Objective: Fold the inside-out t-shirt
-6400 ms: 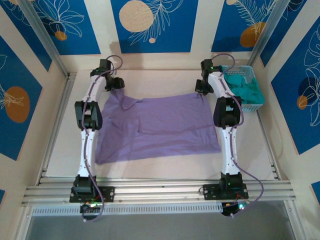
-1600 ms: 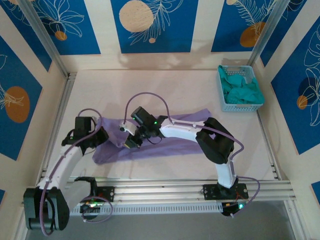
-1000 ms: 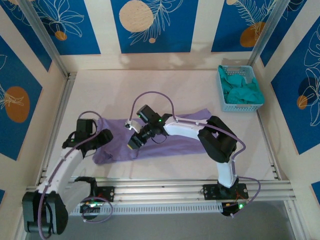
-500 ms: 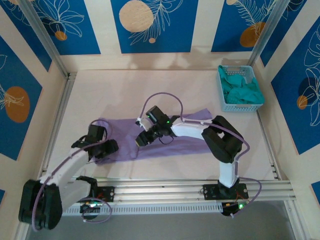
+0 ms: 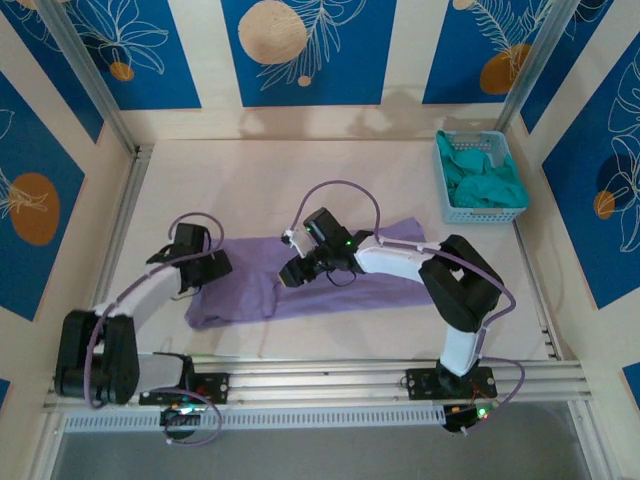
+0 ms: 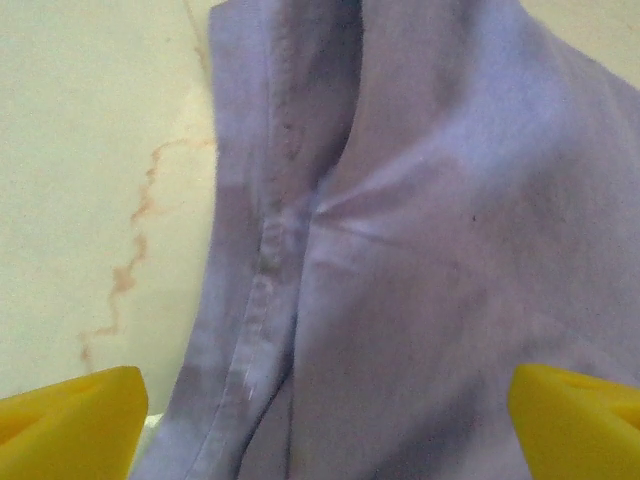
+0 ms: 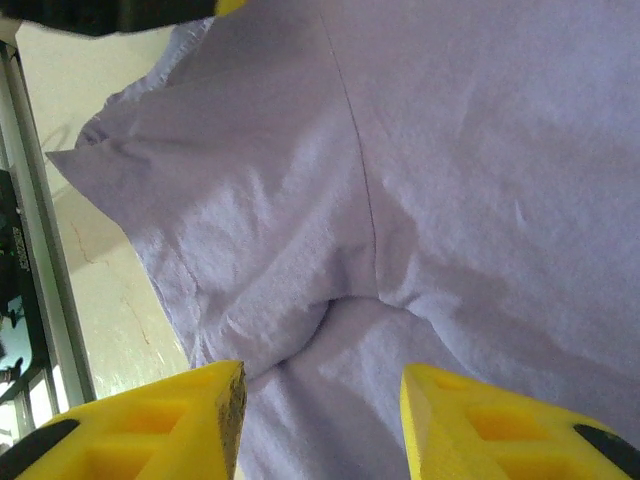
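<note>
Next, my left gripper lowers past the t-shirt's hemmed edge onto the bunched fold (image 6: 325, 215) and closes, as cloth gathers into creases below its wide-open, empty fingers.
The inside-out t-shirt (image 5: 340, 297) is lavender and lies folded into a long band across the near middle of the table. My left gripper (image 5: 207, 270) hovers over the band's left end. In the left wrist view its yellow fingers (image 6: 70, 420) stand wide open (image 6: 325, 440) above a hemmed edge of the t-shirt (image 6: 430, 250), gripping nothing. My right gripper (image 5: 291, 274) is over the band's middle. Its jaws (image 7: 320, 420) are open too, and a soft crease of the t-shirt (image 7: 450, 150) lies loose between them.
A light blue basket (image 5: 446, 170) holding teal garments (image 5: 485, 185) stands at the far right. Bare table (image 6: 90, 150) lies left of the cloth. An aluminium rail (image 5: 320, 380) runs along the near edge, and a side rail (image 7: 40, 290) is close by.
My left gripper opened wide, let go of the cloth and moved toward the near edge. The right gripper moved well left and widened. The t-shirt's left end has settled flat.
</note>
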Tool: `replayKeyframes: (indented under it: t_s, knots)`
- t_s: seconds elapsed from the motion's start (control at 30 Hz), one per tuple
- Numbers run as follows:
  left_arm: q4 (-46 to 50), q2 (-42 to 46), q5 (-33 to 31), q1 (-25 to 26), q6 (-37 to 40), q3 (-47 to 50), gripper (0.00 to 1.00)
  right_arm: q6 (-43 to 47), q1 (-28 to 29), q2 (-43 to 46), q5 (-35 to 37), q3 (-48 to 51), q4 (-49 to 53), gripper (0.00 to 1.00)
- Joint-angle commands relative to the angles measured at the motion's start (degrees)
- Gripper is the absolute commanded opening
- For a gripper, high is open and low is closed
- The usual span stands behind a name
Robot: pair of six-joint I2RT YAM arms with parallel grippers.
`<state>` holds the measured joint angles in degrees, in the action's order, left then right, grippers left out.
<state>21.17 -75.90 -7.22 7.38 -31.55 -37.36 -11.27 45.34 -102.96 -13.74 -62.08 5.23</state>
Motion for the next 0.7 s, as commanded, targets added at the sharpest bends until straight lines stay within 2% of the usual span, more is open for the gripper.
replayKeyframes:
  t_s: [0.0,0.17,0.37,0.47,0.6,0.67]
  knots:
    - [-2.4,-4.8,2.4,-0.5,2.6,-2.1,0.95,0.4,-1.2,3.2,-1.9,2.0,-1.7,0.46]
    - [-3.7,-7.5,8.0,0.7,2.6,0.2,0.93,-0.6,-2.1,4.6,-2.6,4.5,-3.3,0.47]
    - [-7.2,-2.9,14.4,6.4,0.6,4.4,0.75,-1.1,-2.5,4.5,-2.8,4.9,-3.6,0.47]
    - [-8.9,-3.6,14.7,7.2,-0.2,6.0,0.56,-1.2,-2.5,4.0,-3.1,4.4,-3.5,0.47]
    - [-9.4,-5.8,12.7,7.1,0.6,5.4,0.25,-1.3,-2.4,3.5,-3.2,3.6,-2.8,0.47]
    - [-10.0,-6.6,11.4,6.8,0.9,4.9,0.05,-1.1,-2.2,3.7,-2.8,3.5,-2.2,0.47]
